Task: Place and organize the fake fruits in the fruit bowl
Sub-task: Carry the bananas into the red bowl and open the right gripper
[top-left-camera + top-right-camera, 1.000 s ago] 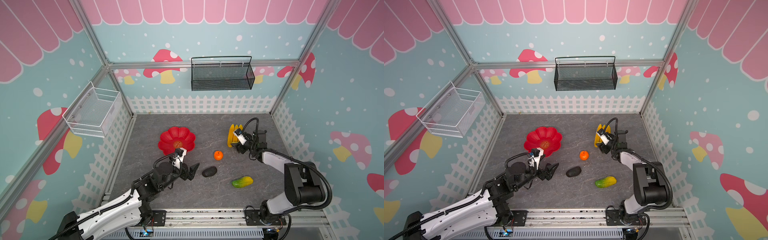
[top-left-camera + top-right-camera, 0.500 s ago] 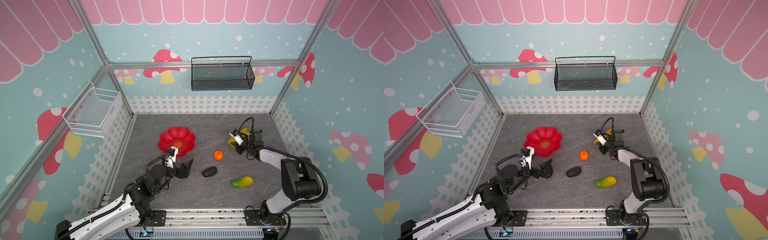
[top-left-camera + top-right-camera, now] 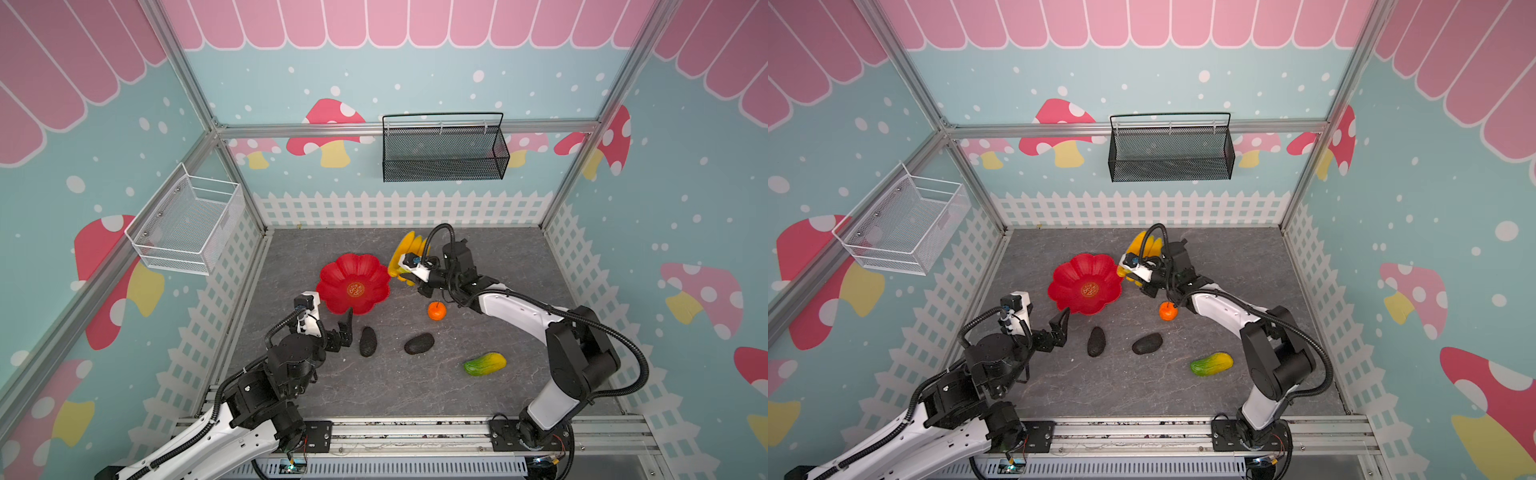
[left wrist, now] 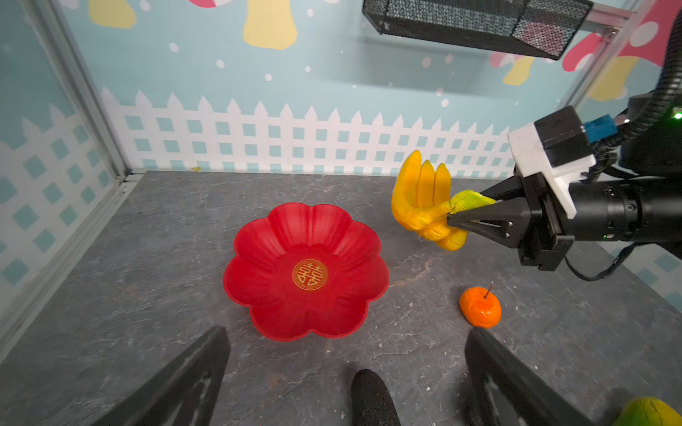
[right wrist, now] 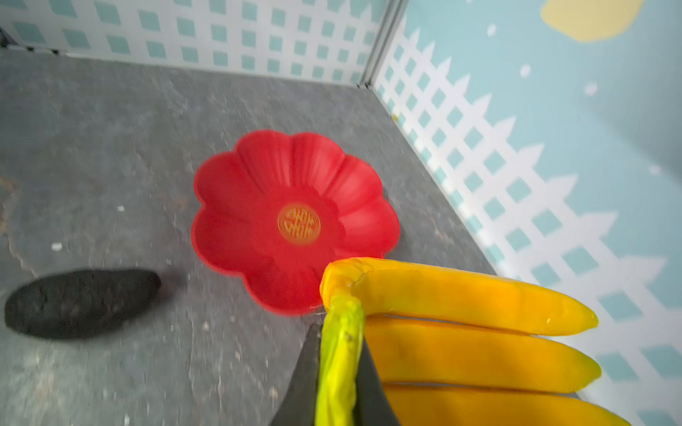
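Note:
The red fruit bowl is still empty, so my right gripper should next move over it and down, lay the bananas across the gold emblem and let go of the stem.
The red fruit bowl holds no fruit. My right gripper is shut on the green stem of the yellow banana bunch, which hangs just right of the bowl's rim. An orange, two dark avocados and a green-yellow fruit lie on the floor. My left gripper stands open and holds nothing, at the bowl's front, beside the left avocado.
A black mesh basket hangs on the back wall and a white wire basket on the left wall. White picket fencing borders the grey floor.
My right gripper has shut on the banana stem and carried the bunch left toward the bowl. My left gripper has drawn back to the left, uncovering the left avocado.

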Motion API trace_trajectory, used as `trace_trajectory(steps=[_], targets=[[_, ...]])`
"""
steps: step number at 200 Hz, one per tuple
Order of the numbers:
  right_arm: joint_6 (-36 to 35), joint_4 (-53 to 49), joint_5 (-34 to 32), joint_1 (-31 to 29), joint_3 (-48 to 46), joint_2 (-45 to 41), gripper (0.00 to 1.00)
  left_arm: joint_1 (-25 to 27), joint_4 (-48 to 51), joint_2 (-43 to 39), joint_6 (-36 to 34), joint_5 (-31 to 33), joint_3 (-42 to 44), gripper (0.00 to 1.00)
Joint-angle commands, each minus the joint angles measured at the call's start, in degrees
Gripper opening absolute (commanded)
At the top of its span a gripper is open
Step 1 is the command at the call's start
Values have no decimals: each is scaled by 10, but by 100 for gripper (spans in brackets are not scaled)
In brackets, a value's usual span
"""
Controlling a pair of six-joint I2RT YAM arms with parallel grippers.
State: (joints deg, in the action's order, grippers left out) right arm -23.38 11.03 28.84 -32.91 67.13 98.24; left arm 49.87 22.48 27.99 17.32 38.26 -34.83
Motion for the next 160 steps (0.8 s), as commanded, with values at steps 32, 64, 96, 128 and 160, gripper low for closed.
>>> trace_trajectory(steps=[32, 64, 96, 128, 160], targets=[[0, -39, 58, -96, 184, 164, 0, -30, 178, 9, 97, 52, -65, 100], [-18, -108, 40, -128, 270, 240, 0, -31, 176, -27, 108, 50, -52, 100], [-15, -109, 38, -137, 277, 263, 0, -31, 179, -29, 104, 46, -50, 100], [-16, -122, 33, -137, 287, 278, 0, -31, 174, -25, 107, 41, -47, 100], [-14, -139, 22, -137, 303, 294, 11, -31, 169, -21, 105, 39, -45, 100]])
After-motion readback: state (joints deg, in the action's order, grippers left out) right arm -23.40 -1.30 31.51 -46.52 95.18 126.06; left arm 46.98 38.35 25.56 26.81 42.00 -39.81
